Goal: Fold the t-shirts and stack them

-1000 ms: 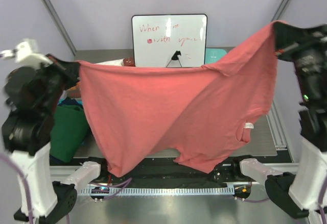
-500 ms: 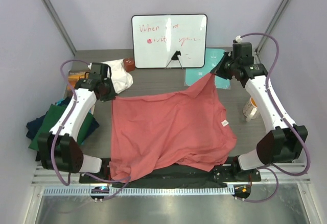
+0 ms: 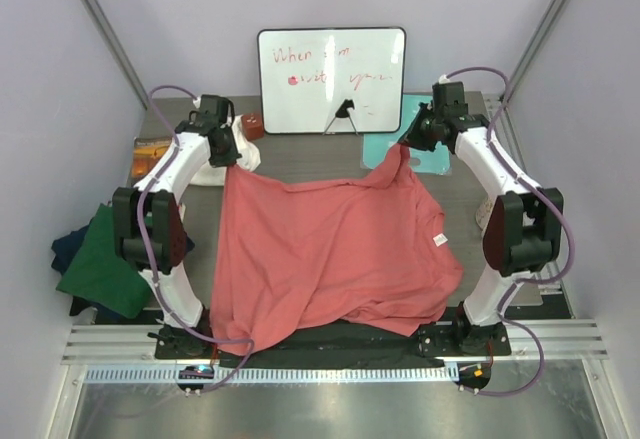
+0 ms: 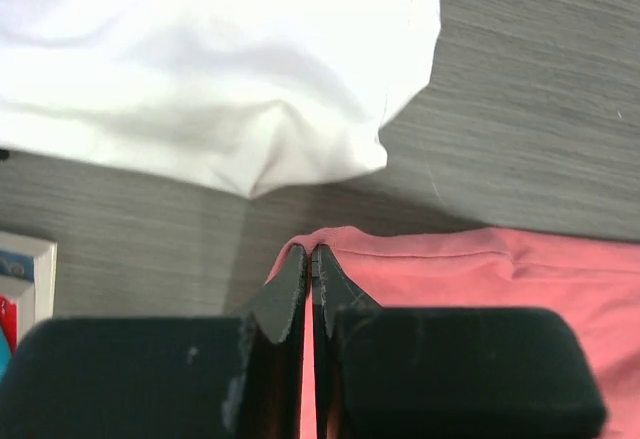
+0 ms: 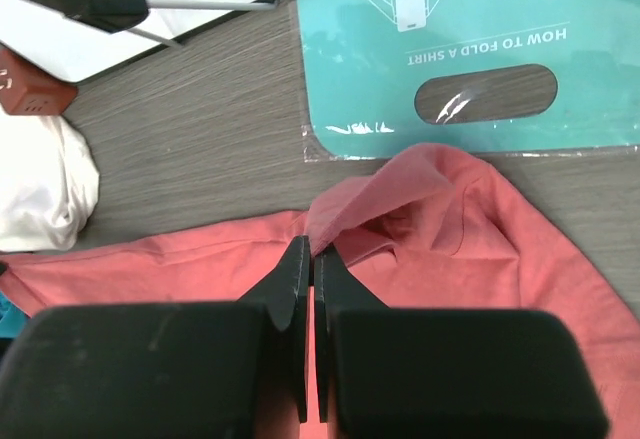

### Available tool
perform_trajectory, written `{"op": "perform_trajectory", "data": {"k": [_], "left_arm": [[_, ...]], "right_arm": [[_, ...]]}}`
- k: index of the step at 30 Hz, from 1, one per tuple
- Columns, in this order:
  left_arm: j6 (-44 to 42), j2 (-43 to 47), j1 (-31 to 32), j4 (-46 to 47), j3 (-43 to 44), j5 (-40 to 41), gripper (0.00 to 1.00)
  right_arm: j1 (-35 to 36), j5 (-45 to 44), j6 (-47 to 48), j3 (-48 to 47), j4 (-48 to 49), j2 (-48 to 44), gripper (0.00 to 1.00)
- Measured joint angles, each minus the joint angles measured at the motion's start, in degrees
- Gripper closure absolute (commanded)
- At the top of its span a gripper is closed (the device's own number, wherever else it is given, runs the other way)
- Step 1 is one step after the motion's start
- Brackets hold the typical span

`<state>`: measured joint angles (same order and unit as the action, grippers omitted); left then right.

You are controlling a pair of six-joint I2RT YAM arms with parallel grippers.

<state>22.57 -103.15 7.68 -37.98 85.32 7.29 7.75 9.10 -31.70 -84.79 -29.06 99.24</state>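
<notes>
Next, my right gripper draws outward over the folding mat toward the whiteboard's corner, then opens, since the t-shirt's near hem hangs over the table's front edge.
The salmon-pink t-shirt [image 3: 325, 249] lies spread over the middle of the table, its near hem hanging over the front edge. My left gripper [image 3: 226, 159] is shut on its far left corner [image 4: 345, 249], low over the table. At the far right corner, my right gripper [image 3: 405, 142] is shut on a raised fold of the same shirt [image 5: 400, 189]. A white label [image 3: 438, 241] shows near its right edge. Dark green [image 3: 105, 269] and navy [image 3: 68, 249] t-shirts are heaped at the left edge.
A white cloth bundle [image 3: 225, 149] lies just behind the left gripper. The pale-teal folding mat [image 3: 440, 154] sits under the right gripper. A whiteboard [image 3: 332, 79] stands at the back, a small brown box [image 3: 254, 125] beside it.
Both arms have swung down and forward from holding the pink shirt high in the air, laying it out flat on the table. Both grippers kept their hold on its far corners.
</notes>
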Motion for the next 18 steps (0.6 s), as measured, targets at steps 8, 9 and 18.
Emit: {"op": "perform_trajectory", "data": {"k": [8, 9, 18], "left_arm": [[-0.87, -7.61, 0.00, 1.01, 3.61, 1.79, 1.00], [-1.01, -8.02, 0.00, 1.01, 3.63, 2.08, 1.00], [-4.24, -10.86, -0.55, 0.85, 7.76, 5.40, 1.00]], "right_arm": [[0.02, -0.68, 0.04, -6.93, 0.85, 9.60, 0.99], [0.02, -0.90, 0.07, -7.58, 0.81, 10.40, 0.99], [0.02, -4.13, 0.68, -13.49, 0.61, 16.50, 0.99]]}}
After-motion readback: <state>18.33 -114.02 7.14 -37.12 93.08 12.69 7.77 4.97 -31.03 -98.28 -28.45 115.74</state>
